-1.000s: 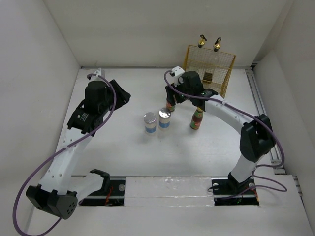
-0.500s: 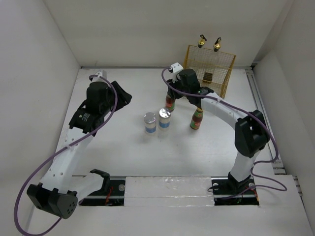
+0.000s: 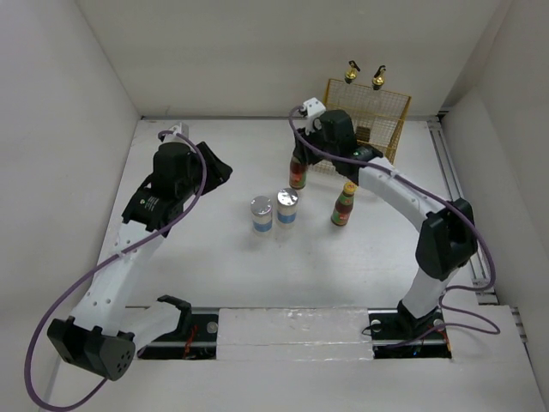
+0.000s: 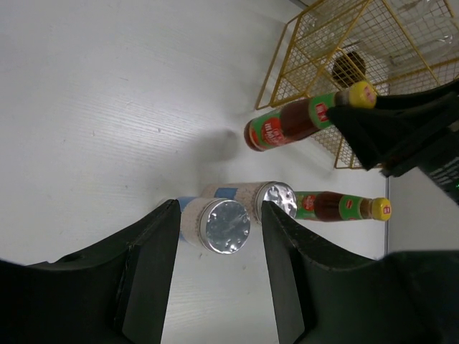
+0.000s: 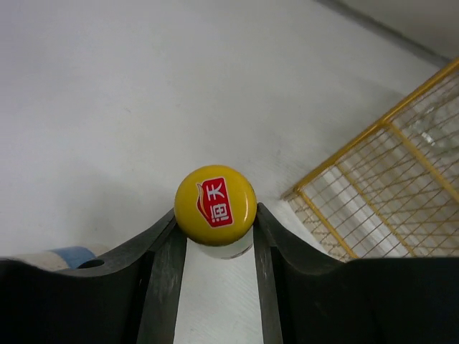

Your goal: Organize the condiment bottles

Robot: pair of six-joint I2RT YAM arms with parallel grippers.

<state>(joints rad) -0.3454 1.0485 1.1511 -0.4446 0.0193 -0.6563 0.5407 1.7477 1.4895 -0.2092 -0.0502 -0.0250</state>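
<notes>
My right gripper rises outward over the rack's front bay (image 5: 380,195) next, then lowers and releases the neck, as the bay's end by the bottle is empty.
My right gripper (image 3: 302,148) (image 5: 215,215) is shut on the yellow cap (image 5: 215,204) of a red condiment bottle (image 3: 298,174) (image 4: 285,123), holding it upright just left of the rack. A second red bottle (image 3: 344,206) (image 4: 331,206) stands to its right. Two white blue-banded cylinders (image 3: 261,214) (image 3: 287,206) stand side by side mid-table; the left wrist view shows their silver lids (image 4: 224,226) (image 4: 276,199). Two glass bottles with gold spouts (image 3: 351,70) (image 3: 378,75) show at the rack's back. My left gripper (image 3: 219,167) (image 4: 219,209) hangs open left of the cylinders, holding nothing.
The yellow wire rack (image 3: 388,136) (image 4: 287,57) stands at the back right, with a small dark object (image 3: 364,134) inside. White walls close in the table on the left, back and right. A rail (image 3: 459,197) runs along the right side.
My right gripper has closed on the red bottle's cap and shifted a little toward the back with it. The left arm has hardly moved.
</notes>
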